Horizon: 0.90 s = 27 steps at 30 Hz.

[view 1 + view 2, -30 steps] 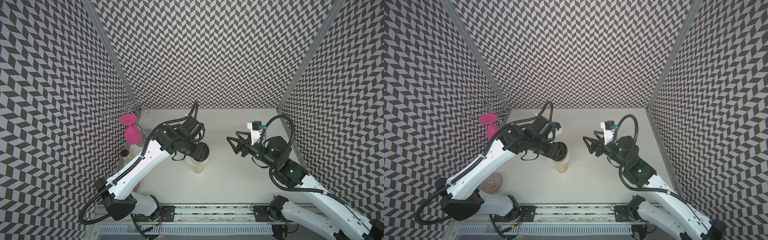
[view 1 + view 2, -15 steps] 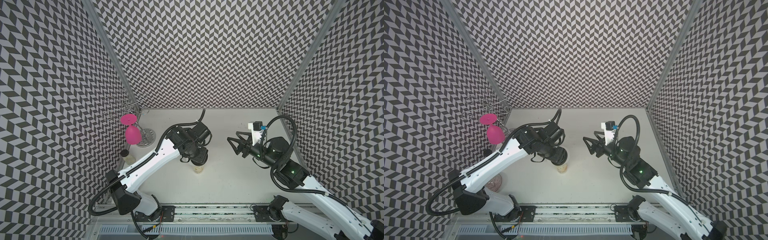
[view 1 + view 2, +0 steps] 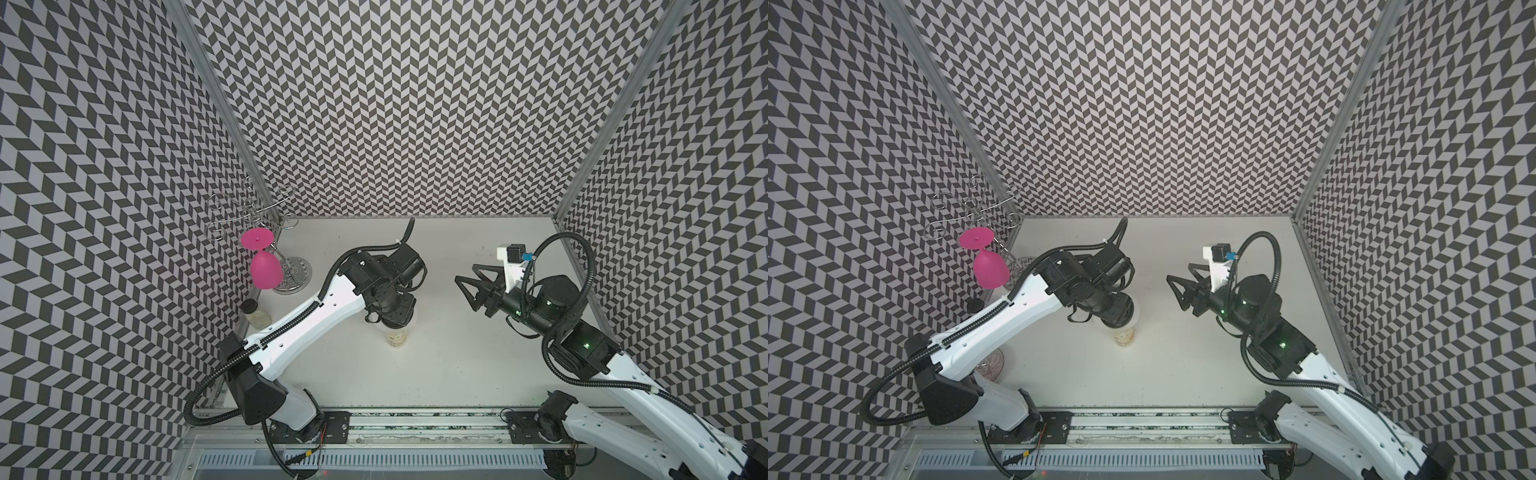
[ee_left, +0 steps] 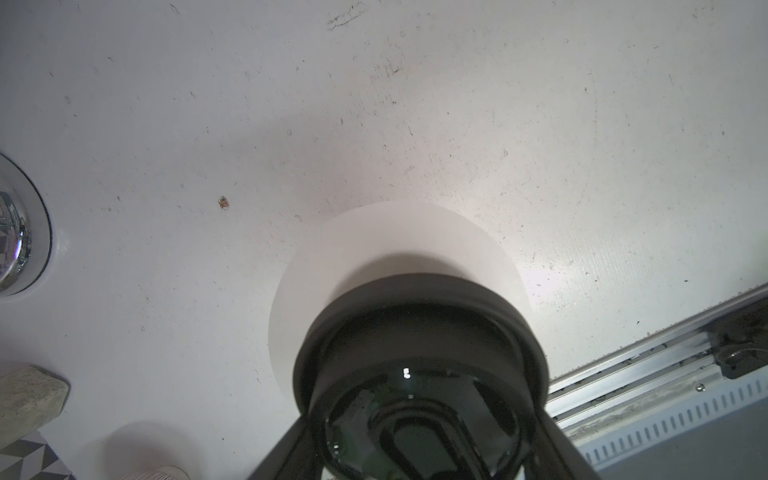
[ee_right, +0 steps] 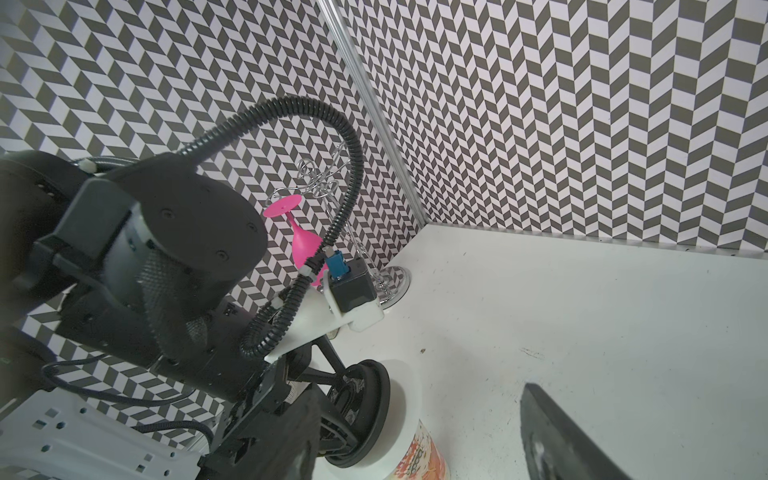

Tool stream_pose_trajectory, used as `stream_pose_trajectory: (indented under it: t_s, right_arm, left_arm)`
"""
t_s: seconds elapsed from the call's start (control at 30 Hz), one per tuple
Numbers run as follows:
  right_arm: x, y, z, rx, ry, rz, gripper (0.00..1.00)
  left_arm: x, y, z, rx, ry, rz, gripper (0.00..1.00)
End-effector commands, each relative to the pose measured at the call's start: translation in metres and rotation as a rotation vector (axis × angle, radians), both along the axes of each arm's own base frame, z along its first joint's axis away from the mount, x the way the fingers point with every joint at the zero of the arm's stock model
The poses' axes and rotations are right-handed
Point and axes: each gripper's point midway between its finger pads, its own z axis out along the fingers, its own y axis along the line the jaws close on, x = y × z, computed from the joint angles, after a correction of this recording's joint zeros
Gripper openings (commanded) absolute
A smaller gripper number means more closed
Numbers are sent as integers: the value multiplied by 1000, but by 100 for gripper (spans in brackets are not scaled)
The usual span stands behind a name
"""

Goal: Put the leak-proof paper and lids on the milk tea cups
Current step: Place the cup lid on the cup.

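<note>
The white leak-proof paper on the cup's top [image 4: 400,232] is just below my left gripper. I need to gently lower the black lid [image 4: 419,316] in my left gripper onto it next and let go.
The cream-white cup [image 3: 397,334] [image 3: 1124,334] stands mid-table, its orange-brown print showing low on its side [image 5: 419,457]. The white leak-proof paper [image 4: 395,232] [image 5: 405,399] lies across the cup's top and juts past the rim. A round black lid [image 4: 419,316] [image 5: 368,411] sits right against the paper, and my left gripper [image 3: 395,316] [image 3: 1117,316] is shut on that lid from above. The cup's mouth is hidden. My right gripper [image 3: 467,293] [image 3: 1176,293] hovers open to the cup's right, nothing between its fingers [image 5: 557,436].
A pink goblet [image 3: 264,270] hangs upside down from a wire rack [image 3: 293,274] at the back left. A small black-capped jar [image 3: 255,313] stands by the left wall. A clear glass [image 3: 990,363] shows under the left arm. A metal rail [image 3: 415,419] runs along the front edge.
The left arm has swung its elbow towards the middle, and the lid has sunk slightly closer onto the cup's top. The right arm has not moved.
</note>
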Motion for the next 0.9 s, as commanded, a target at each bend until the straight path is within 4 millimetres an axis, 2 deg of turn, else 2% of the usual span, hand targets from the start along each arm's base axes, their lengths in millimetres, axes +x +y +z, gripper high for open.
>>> stream_pose_trajectory:
  t_s: [0.0,0.87]
  right_arm:
    - [-1,-2,9,22,-36,2,74]
    - [-4,-5,8,22,-39,-1,74]
  left_arm:
    - [-2,2,2,6,-1,-5,48]
    - [-3,8,-21,73,38,-5,61]
